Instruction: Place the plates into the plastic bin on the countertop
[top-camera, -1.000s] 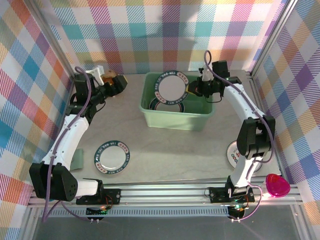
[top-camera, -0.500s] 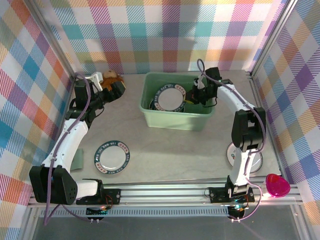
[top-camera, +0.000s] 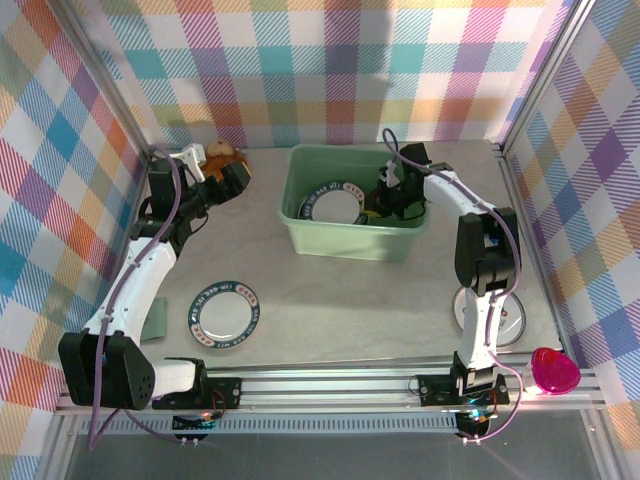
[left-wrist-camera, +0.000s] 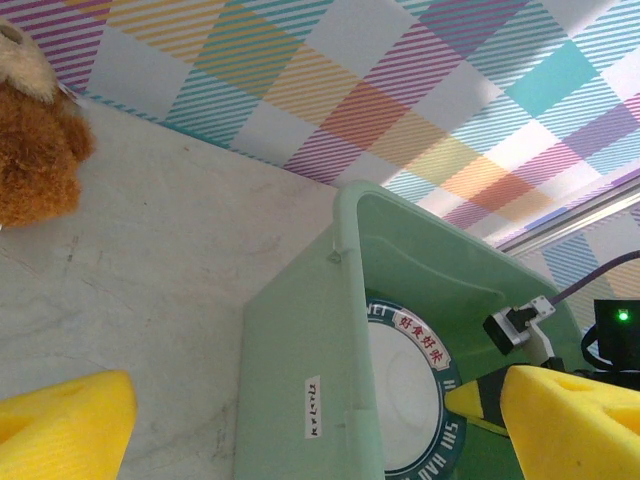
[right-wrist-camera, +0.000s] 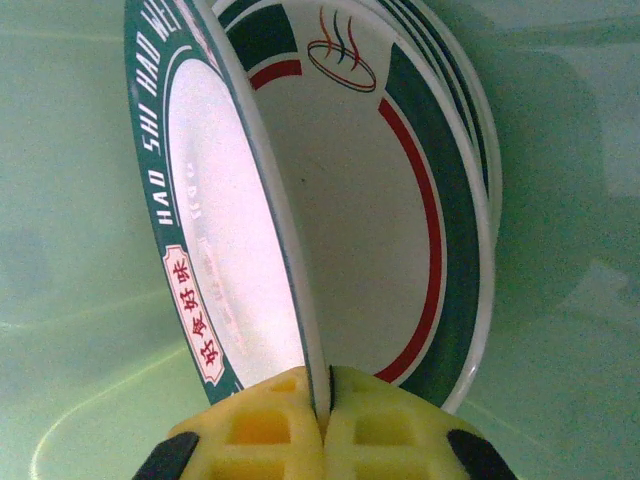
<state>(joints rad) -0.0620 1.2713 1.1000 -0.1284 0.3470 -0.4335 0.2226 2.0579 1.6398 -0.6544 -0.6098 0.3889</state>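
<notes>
My right gripper stays low inside the bin and opens to release the tilted plate next, since its rim already leans over the teal-and-red banded plate (right-wrist-camera: 410, 200).
The mint-green plastic bin (top-camera: 350, 238) stands at the back middle of the countertop (top-camera: 340, 300). My right gripper (top-camera: 385, 205) reaches down inside it, shut on the rim of a dark-rimmed plate (top-camera: 333, 205) that leans tilted over other plates. In the right wrist view the pads (right-wrist-camera: 270, 430) pinch that plate (right-wrist-camera: 230, 230) edge-on, with a teal-and-red banded plate (right-wrist-camera: 410, 200) right behind it. A dark-rimmed plate (top-camera: 224, 312) lies on the countertop at front left. Another plate (top-camera: 510, 322) lies at the right, partly under the right arm. My left gripper (top-camera: 232, 178) hangs open and empty left of the bin (left-wrist-camera: 300, 350).
A brown teddy bear (top-camera: 225, 152) sits at the back left, close to my left gripper. A pink heart-shaped object (top-camera: 555, 370) rests at the front right corner. A green item (top-camera: 155, 325) lies beneath the left arm. Aluminium rails and plaid walls enclose the countertop.
My right gripper has carried the plate leftward and down into the bin, tipping it lower over the plates there. The left gripper shifted slightly and then held still.
</notes>
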